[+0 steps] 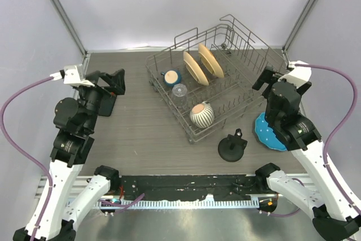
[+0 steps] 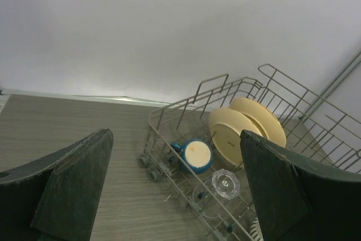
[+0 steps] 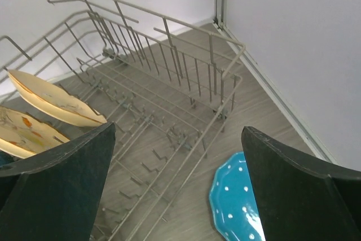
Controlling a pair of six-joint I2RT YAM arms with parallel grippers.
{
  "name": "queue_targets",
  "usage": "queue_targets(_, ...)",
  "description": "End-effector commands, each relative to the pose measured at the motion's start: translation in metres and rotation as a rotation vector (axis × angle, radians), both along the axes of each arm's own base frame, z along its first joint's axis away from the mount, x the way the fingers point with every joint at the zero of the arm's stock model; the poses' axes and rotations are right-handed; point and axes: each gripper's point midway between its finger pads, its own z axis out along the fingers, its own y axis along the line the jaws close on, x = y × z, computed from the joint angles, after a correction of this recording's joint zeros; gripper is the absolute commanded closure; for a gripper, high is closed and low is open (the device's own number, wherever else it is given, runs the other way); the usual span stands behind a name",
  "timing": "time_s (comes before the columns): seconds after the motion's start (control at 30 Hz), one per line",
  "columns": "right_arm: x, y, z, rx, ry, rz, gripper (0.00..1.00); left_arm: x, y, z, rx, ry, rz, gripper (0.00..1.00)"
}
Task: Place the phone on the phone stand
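The right gripper moves back and down next, tilting downward, onto the holder's side by the blue plate, since the empty phone stand is nearer my base.
The phone stand [image 1: 232,146], all black with a round disc base and a short upright holder, stands on the table in front of the dish rack, with nothing on it. A flat black slab that looks like the phone [image 1: 106,105] lies at the left of the table, partly hidden under my left gripper [image 1: 107,79]. That gripper is open and empty above it. The phone does not show in either wrist view. My right gripper [image 1: 276,73] is open and empty, high over the rack's right end. Both grippers also show open in their own views, the left [image 2: 175,196] and the right [image 3: 177,190].
A wire dish rack [image 1: 242,91] fills the table's middle and back, holding two yellow plates [image 1: 196,67], a blue mug [image 1: 171,76], a clear glass [image 1: 179,90] and a striped bowl [image 1: 200,114]. A blue dotted plate [image 1: 266,134] lies right of the stand, under my right arm.
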Motion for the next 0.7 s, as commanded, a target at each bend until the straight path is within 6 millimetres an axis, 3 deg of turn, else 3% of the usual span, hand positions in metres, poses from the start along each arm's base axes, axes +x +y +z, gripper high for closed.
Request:
queue_targets(0.0,-0.005,-0.002,-0.011,0.031,0.059,-0.027,0.01,0.003,-0.018,0.002,0.003,-0.002,-0.079,0.00)
queue_targets(0.2,-0.023,0.025,-0.048,0.081,0.271,0.145,0.01,0.007,-0.041,-0.006,0.000,0.033,-0.177,0.00)
queue_targets(0.43,-0.069,0.024,-0.098,0.175,0.501,0.127,0.01,0.012,-0.051,-0.015,0.004,0.064,-0.205,0.00)
queue_targets(0.6,-0.095,0.020,-0.101,0.224,0.541,0.127,0.05,0.007,-0.060,-0.013,0.001,0.058,-0.246,0.00)
queue_targets(0.67,-0.104,0.031,-0.105,0.259,0.572,0.200,0.10,0.008,-0.061,-0.014,0.002,0.061,-0.247,0.00)
